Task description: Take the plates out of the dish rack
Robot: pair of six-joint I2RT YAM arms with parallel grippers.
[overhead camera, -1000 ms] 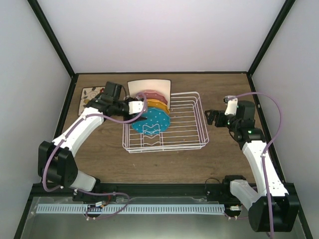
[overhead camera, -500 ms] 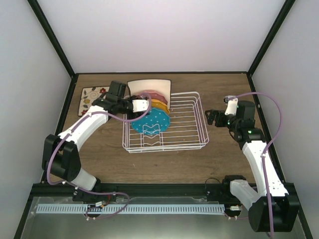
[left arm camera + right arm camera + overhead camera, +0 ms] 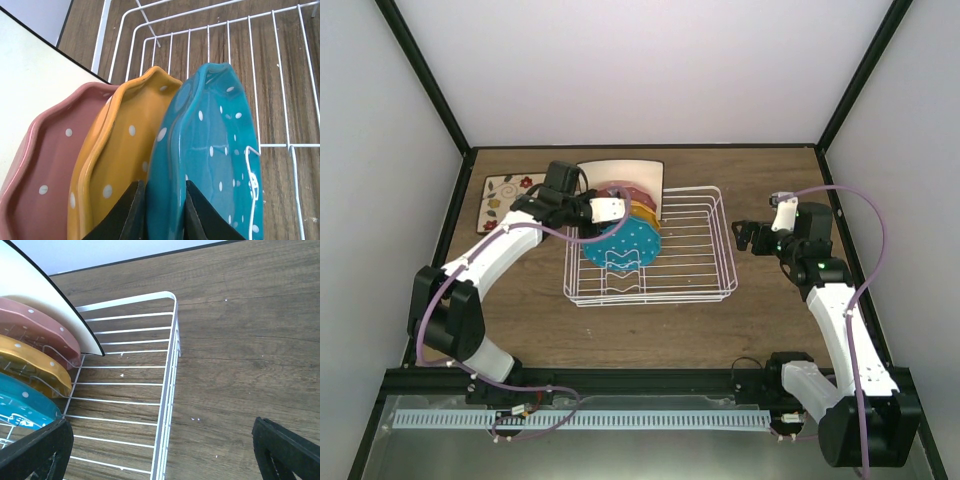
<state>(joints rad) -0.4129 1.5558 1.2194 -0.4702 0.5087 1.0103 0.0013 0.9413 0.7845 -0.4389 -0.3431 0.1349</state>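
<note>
The blue plate (image 3: 215, 135) in my left gripper is still standing in the rack, so next I need to lift it, move it across to the left in the top view, lower it and let it go.
The white wire dish rack (image 3: 690, 270) stands mid-table. At its left end several plates stand on edge: a plain cream square one (image 3: 620, 172) at the back, then pink (image 3: 625, 190), orange (image 3: 642, 210) and blue (image 3: 632, 240) dotted scalloped ones. My left gripper (image 3: 610, 208) reaches in from the left. In the left wrist view my left gripper (image 3: 162, 200) is shut on the blue plate's (image 3: 215, 135) rim, one finger between it and the orange plate (image 3: 120, 150). To the right of the rack my right gripper (image 3: 745, 235) hangs open, holding nothing.
A floral square plate (image 3: 505, 190) lies flat on the table at the back left, outside the rack. In the right wrist view the rack's right wall (image 3: 170, 360) runs below my open right gripper (image 3: 165, 450), bare wood to its right.
My left gripper has moved right, over the standing plates, and its jaws have closed on the blue plate's rim. The right arm has stayed put.
</note>
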